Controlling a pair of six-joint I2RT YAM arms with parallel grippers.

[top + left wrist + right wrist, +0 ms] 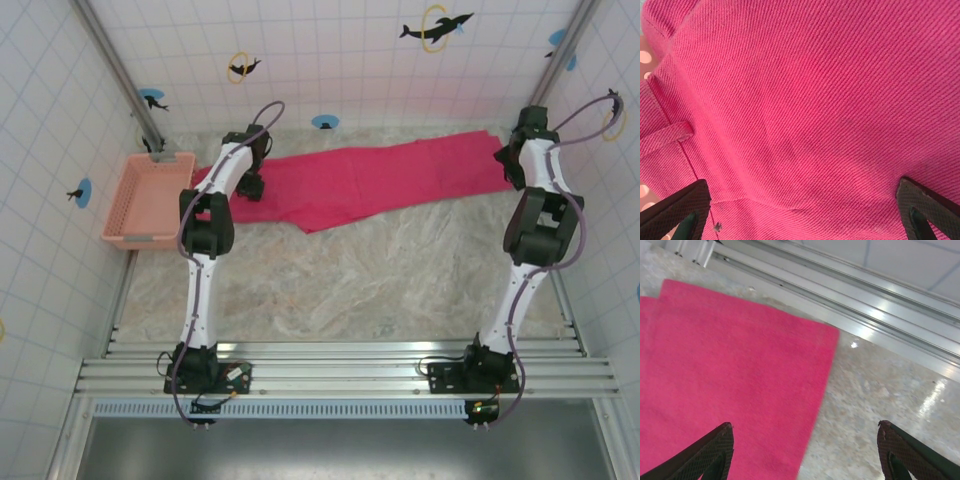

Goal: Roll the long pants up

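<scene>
My right gripper comes down next onto the side edge of the leg cuff [810, 444] and closes there, since that side edge runs below it between its open fingers.
The long pants [370, 175] lie flat across the back of the table, bright magenta, legs stretched toward the right. My left gripper [250, 185] hovers low over their waist end at the left, jaws wide apart, and twill cloth [810, 110] with a belt loop spreads beneath its fingertips [682, 210]. My right gripper [515, 160] is open over the leg cuff at the far right. There the leg's side edge [815, 405] runs between its two fingers [715, 452], one above cloth, the other above bare table.
A pale pink lattice basket [148, 200] stands at the left wall, just beside the waist end. A metal rail [850, 300] runs along the right wall beyond the cuff. Marbled tabletop [350, 290] spreads out in front of the pants.
</scene>
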